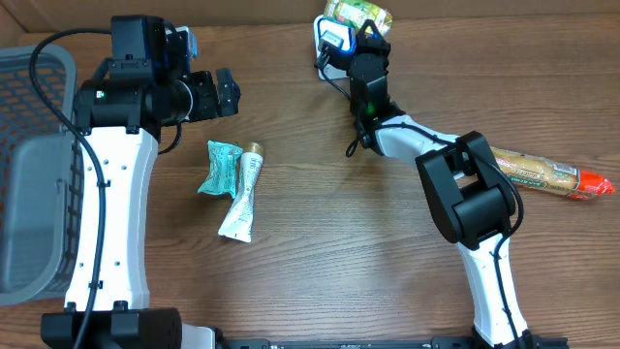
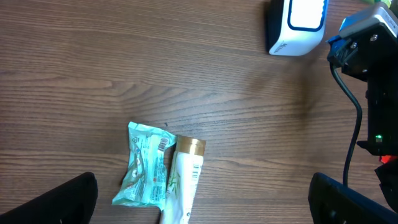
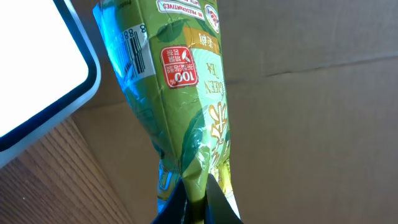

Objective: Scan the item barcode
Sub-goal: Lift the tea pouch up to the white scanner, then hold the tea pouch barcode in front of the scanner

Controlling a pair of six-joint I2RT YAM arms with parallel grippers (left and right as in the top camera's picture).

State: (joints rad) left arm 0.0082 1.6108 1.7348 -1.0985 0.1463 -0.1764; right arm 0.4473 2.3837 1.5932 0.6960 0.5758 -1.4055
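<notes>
I should move my right gripper back to its right in the overhead view next. Then I should lower it onto the bare wood (image 1: 544,231) beside the snack pack and let go of the seam.
My right gripper (image 3: 194,202) is shut on the crimped end of a green tea packet (image 3: 180,81), held up at the table's far edge beside the white barcode scanner (image 3: 37,68). The packet's barcode (image 3: 135,53) faces the scanner's side. From overhead the packet (image 1: 360,14) sits just behind the scanner (image 1: 332,39). My left gripper (image 1: 218,94) is open above the table, its dark fingers (image 2: 59,202) wide apart, with nothing between them. The scanner (image 2: 297,25) also shows at the top of the left wrist view.
A teal sachet (image 1: 218,167) and a white tube with a gold cap (image 1: 242,194) lie side by side left of centre. A long orange-tipped snack pack (image 1: 542,172) lies at the right. A grey basket (image 1: 34,165) stands at the left edge. A cardboard wall backs the table.
</notes>
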